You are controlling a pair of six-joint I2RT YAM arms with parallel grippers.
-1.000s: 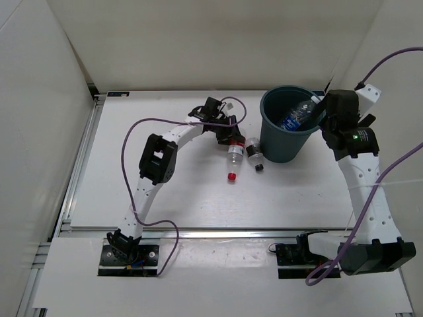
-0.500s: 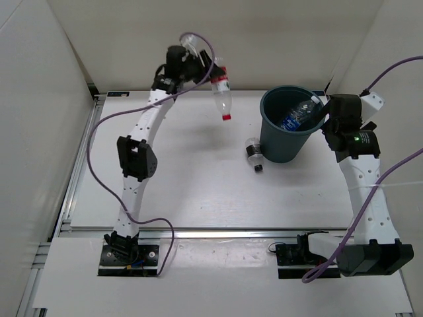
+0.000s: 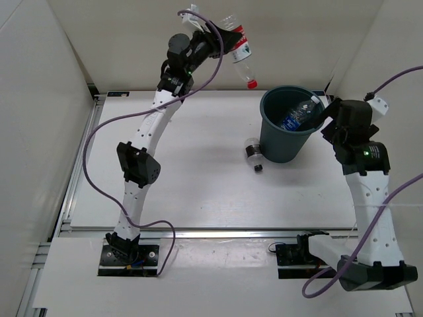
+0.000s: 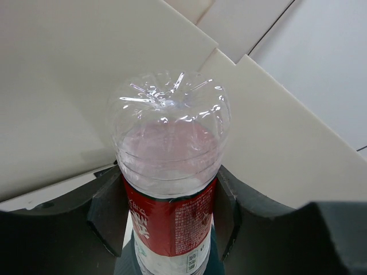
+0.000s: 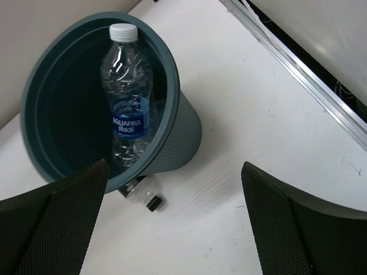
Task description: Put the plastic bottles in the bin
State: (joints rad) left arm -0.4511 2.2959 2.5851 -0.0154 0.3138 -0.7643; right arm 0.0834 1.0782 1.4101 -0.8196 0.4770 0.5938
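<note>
The space beside the blue-label bottle is free, so the left gripper should next go to the right in the top view and down over the bin's opening, then let go.
My left gripper is shut on the red-label bottle and holds it high in the air, red cap down, up and left of the bin. In the left wrist view the fingers clamp the red label of the bottle. The blue-label bottle leans inside the bin, also seen in the right wrist view. The black-cap bottle lies on the table against the bin's left base. My right gripper is open and empty beside the bin's right rim.
White walls enclose the white table at the back and both sides. A metal rail runs along the table's edge by the right arm. Purple cables hang along both arms.
My left arm lifted the red-label bottle off the table, up and rightward toward the bin. My right gripper drew back a little from the bin's rim.
</note>
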